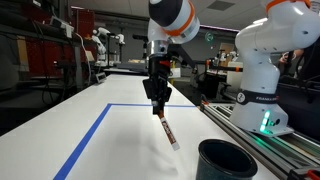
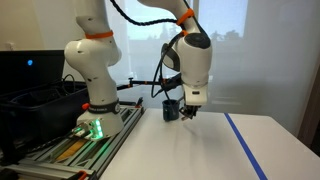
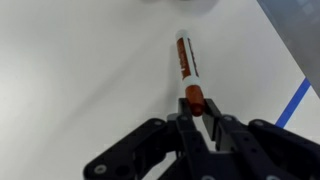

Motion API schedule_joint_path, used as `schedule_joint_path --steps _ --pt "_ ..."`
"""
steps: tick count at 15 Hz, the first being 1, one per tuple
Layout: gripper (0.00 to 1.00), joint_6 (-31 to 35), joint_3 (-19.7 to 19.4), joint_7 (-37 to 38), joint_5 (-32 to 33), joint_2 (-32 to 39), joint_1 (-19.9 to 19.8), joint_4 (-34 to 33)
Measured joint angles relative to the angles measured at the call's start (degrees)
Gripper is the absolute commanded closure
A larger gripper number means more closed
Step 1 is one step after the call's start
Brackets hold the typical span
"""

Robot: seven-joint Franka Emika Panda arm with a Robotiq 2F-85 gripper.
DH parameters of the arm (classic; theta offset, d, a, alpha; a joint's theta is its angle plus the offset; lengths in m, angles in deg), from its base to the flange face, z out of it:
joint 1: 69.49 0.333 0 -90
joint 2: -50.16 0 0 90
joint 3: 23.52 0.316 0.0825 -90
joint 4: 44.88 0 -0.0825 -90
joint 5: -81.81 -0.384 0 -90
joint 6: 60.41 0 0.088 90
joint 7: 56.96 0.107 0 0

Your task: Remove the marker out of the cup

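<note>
Next, my gripper lowers the tilted marker straight toward the bare white table below, whitish end first. It then releases the marker, since that spot is clear of the cup (image 1: 226,160).
My gripper (image 1: 157,106) is shut on the red-orange end of the marker (image 1: 168,132) and holds it tilted over the white table, its whitish end pointing down and toward the cup. The dark cup (image 1: 226,160) stands at the near right, apart from the marker; its dark inside is partly visible. In the wrist view the marker (image 3: 184,60) sticks out from between the fingers (image 3: 197,115), with dark markings on its body. The gripper and the marker also show in the exterior views.
Blue tape (image 1: 90,135) marks a rectangle on the table (image 1: 120,150). The robot base (image 1: 262,90) stands on a rail (image 1: 250,135) along the table's side. A black bin (image 2: 40,105) sits beside the base. Lab benches fill the background.
</note>
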Motion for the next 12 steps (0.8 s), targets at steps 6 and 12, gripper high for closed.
schedule_joint_path --steps 6,12 --pt "0.95 1.01 0.02 0.00 0.00 2.96 -1.07 -0.38" --pt "0.95 1.47 0.13 -0.02 0.00 5.19 -1.38 -0.69"
